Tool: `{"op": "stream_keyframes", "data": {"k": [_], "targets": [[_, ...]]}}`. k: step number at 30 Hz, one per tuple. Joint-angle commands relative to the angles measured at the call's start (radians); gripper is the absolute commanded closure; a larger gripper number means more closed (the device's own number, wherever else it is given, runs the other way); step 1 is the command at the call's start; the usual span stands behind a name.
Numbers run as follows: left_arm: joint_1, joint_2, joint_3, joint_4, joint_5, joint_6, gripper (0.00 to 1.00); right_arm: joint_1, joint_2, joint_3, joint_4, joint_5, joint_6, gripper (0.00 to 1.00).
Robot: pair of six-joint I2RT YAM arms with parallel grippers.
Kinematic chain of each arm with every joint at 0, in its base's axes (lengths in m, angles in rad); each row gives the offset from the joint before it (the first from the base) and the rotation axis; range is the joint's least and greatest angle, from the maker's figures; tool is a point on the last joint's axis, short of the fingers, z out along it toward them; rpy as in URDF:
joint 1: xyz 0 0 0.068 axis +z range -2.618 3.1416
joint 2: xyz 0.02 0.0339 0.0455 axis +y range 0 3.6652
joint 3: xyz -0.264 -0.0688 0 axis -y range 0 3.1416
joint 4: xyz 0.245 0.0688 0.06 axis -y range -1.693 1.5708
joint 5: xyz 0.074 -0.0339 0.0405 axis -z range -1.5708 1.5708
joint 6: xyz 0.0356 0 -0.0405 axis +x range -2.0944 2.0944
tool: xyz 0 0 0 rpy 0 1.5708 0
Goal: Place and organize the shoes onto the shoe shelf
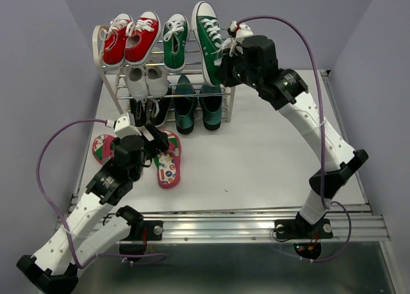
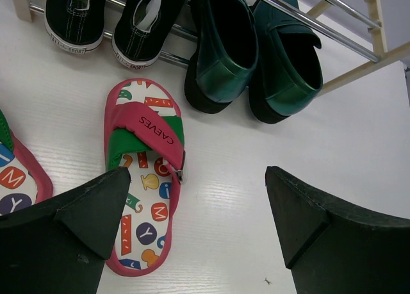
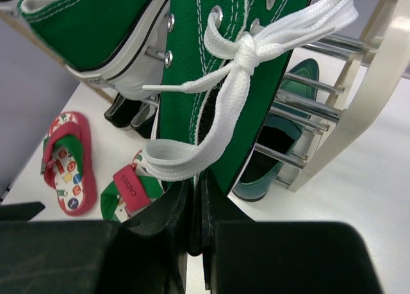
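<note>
I should move my right gripper outward, carry the green sneaker's heel over the top level's end rails and let go of it there, because those rails are outward of my gripper.
My right gripper [image 1: 225, 65] is shut on the side of a green canvas sneaker [image 1: 208, 41] and holds it tilted at the right end of the shoe shelf's [image 1: 100, 41] top tier; the right wrist view shows the jaws [image 3: 197, 223] pinching its canvas [image 3: 192, 82]. Its mate [image 1: 175, 41] lies on the top tier. The dark green loafers [image 1: 197, 108] stand at the bottom right [image 2: 227, 44]. Two flip-flops [image 1: 168, 164] [image 1: 102, 147] lie on the table. My left gripper [image 1: 152, 140] is open and empty, its jaws [image 2: 195, 179] above the table with one flip-flop [image 2: 144, 179] partly between them in the left wrist view.
Red sneakers [image 1: 131, 38] fill the top tier's left. White sneakers [image 1: 146, 81] sit on the middle tier, black sneakers [image 1: 147, 108] on the bottom left [image 2: 109, 15]. The white table [image 1: 269, 147] stretches to the right of the shelf.
</note>
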Motion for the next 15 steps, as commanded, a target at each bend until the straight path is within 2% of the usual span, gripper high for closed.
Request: {"op": "stream_keyframes", "data": {"k": [1, 8, 9, 15], "targets": [[-0.006, -0.008, -0.010, 0.033, -0.013, 0.011, 0.01, 0.000, 0.012, 0.135, 0.158, 0.131, 0.053, 0.99], [-0.006, -0.002, -0.010, 0.032, -0.016, 0.010, 0.01, 0.000, 0.083, 0.222, 0.153, 0.109, 0.045, 0.97], [-0.006, -0.004, -0.008, 0.027, -0.030, 0.007, 0.01, 0.000, 0.089, 0.222, 0.155, 0.115, 0.045, 0.92], [-0.004, -0.024, -0.008, 0.022, -0.045, 0.001, 0.01, 0.000, 0.152, 0.276, 0.141, 0.176, 0.022, 0.89]]}}
